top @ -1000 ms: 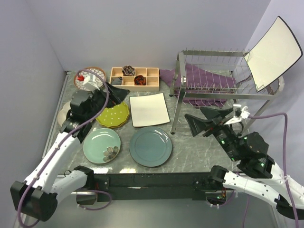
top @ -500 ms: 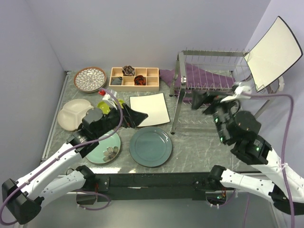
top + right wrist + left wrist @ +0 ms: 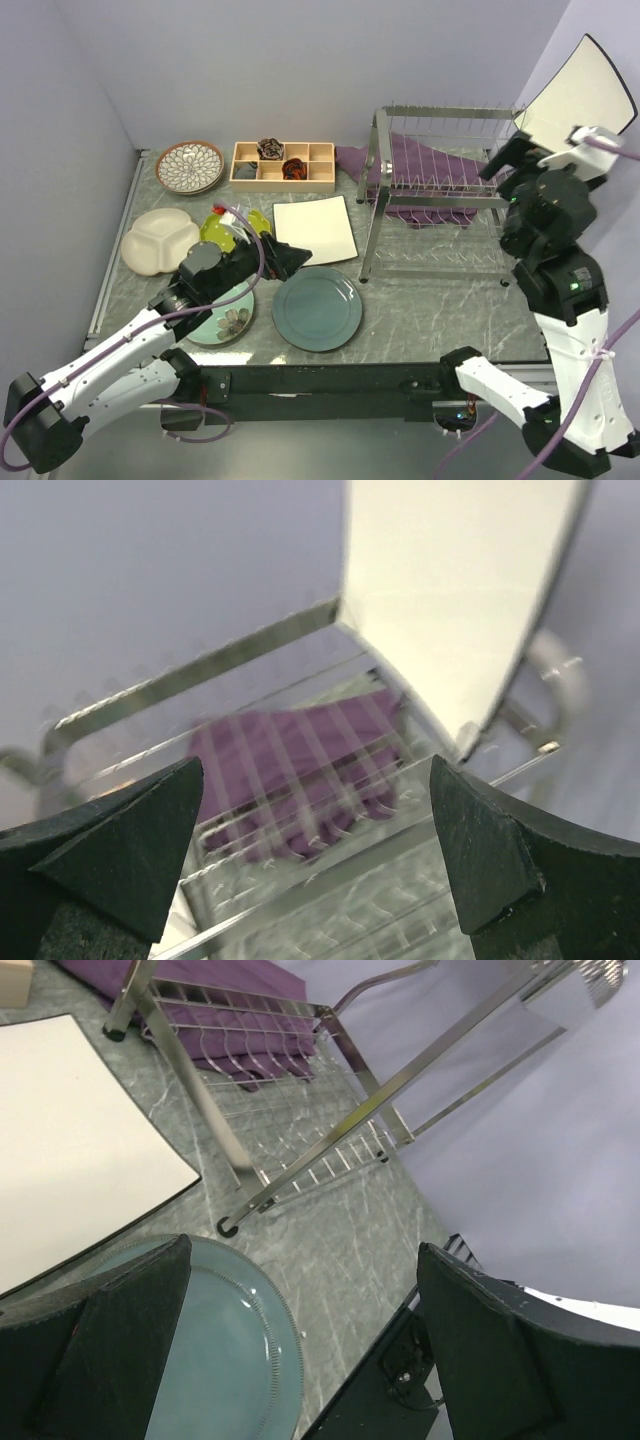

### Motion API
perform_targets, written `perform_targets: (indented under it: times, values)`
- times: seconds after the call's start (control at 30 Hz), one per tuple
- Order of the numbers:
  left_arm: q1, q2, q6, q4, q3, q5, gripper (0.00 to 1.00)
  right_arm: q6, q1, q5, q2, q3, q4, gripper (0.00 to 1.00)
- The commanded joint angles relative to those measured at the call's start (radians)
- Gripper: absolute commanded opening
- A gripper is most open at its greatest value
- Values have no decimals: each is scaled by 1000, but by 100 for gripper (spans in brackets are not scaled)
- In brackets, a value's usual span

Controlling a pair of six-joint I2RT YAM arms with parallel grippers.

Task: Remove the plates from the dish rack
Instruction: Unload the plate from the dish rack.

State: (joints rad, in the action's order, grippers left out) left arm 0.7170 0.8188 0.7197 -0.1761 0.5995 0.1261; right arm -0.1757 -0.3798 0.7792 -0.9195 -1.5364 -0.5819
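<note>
The right gripper goes to the right in the top view next, turning its fingers around the plate's near edge, because they face the plate's flat side.
One white square plate stands upright at the right end of the silver wire dish rack. My right gripper is raised beside the rack, open and empty; its wrist view faces that plate and the rack between the jaws. The left gripper hovers open and empty over the table, above the rim of the teal plate, which shows under it. Flat on the table lie another white square plate, a yellow-green plate, a pale green floral plate, a cream divided plate and a petal-patterned plate.
A wooden compartment tray with small items sits at the back. A purple cloth lies under the rack. The rack's front left leg stands just right of the flat white plate. Walls close in on both sides.
My left gripper drew back from the back-left plates toward the teal plate and opened slightly wider. The right arm rose and swung right toward the upright white plate.
</note>
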Motion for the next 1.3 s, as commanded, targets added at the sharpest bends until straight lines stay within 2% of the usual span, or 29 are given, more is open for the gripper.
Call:
perform_targets:
  times: [0.0, 0.07, 0.17, 0.37, 0.47, 0.57, 0.6, 0.7, 0.83, 0.97, 1.1, 1.17, 1.27]
  values:
    - [6, -23, -28, -69, -23, -39, 100, 24, 219, -122, -59, -166, -88, 100]
    - [7, -29, -28, -71, -23, -40, 99, 21, 295, -237, -100, -258, -137, 100]
    - [7, -43, -26, -72, -33, -46, 100, 25, 418, -331, -163, -335, -203, 100]
    - [10, -55, -28, -69, -38, -57, 99, 21, 662, -544, -193, -358, -211, 100]
    - [10, -50, -31, -82, -46, -52, 99, 24, 780, -684, -223, -390, -219, 100]
    - [10, -32, -31, -86, -46, -39, 99, 18, 919, -903, -271, -438, -210, 100]
    - [10, -21, -29, -85, -37, -33, 99, 19, 942, -925, -312, -464, -240, 100]
    - [12, -4, -23, -103, -32, -3, 100, 38, 986, -902, -373, -548, -277, 100]
    - [12, 19, -23, -122, -27, 12, 100, 2, 1082, -1130, -375, -484, -181, 99]
    - [13, 31, -23, -99, -29, 7, 100, 39, 1101, -1199, -406, -468, -128, 96]
    - [30, 7, -45, -91, -49, -34, 99, 61, 1110, -1248, -452, -493, -127, 83]
    - [30, 0, -51, -82, -49, -52, 99, 58, 1111, -1297, -472, -496, -108, 81]
    - [32, -9, -52, -89, -52, -43, 99, 65, 1110, -1293, -492, -515, -108, 75]
